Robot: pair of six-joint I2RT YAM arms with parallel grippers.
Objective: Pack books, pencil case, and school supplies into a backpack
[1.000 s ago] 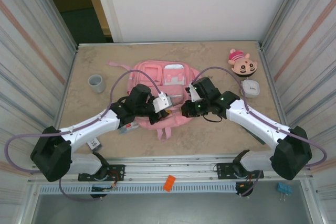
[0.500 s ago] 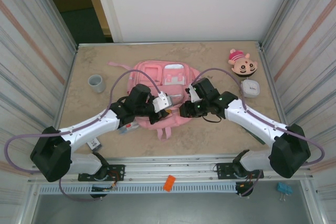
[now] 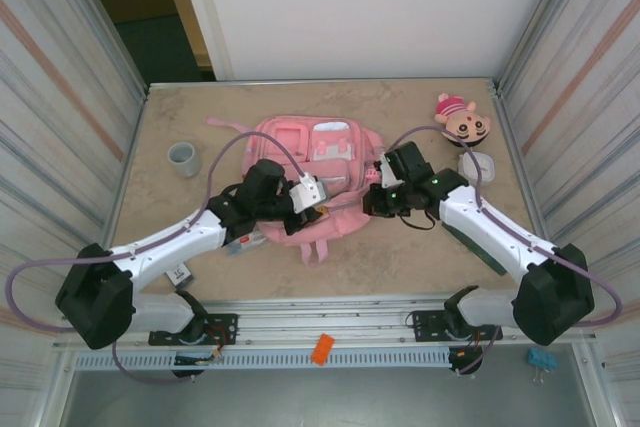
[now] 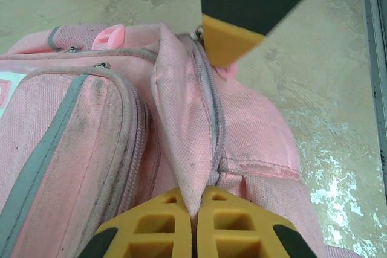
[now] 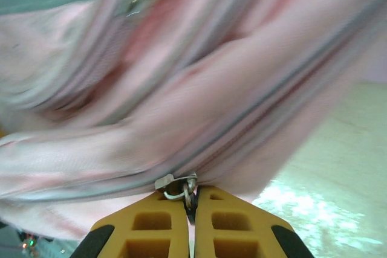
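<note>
My right gripper draws the metal zip pull [image 5: 180, 187] outward along the backpack's side and releases it next, as the remaining zip strip [image 5: 296, 87] lies outward of the gripper.
The pink backpack [image 3: 318, 152] lies flat in the middle of the table. My left gripper [image 3: 298, 215] is at its near edge, shut on a fold of pink fabric [image 4: 184, 167] beside a zip strip. My right gripper [image 3: 374, 199] is at the backpack's right side, shut on a metal zip pull [image 5: 180, 187] on the backpack [image 5: 181, 89]. One yellow fingertip of the right gripper [image 4: 225, 41] shows at the far end of the zip. A small whitish item with red marks [image 3: 243, 243] lies by my left arm. The books and the pencil case are out of view.
A grey cup [image 3: 184, 157] stands at the left. A plush head [image 3: 462, 119] and a white rounded box [image 3: 477, 168] sit at the back right. A dark flat thing [image 3: 472, 244] lies under my right arm. Ribbed walls close both sides.
My right gripper has slid to the right along the backpack's side and its jaws have closed on the zip pull. The left arm has not moved.
</note>
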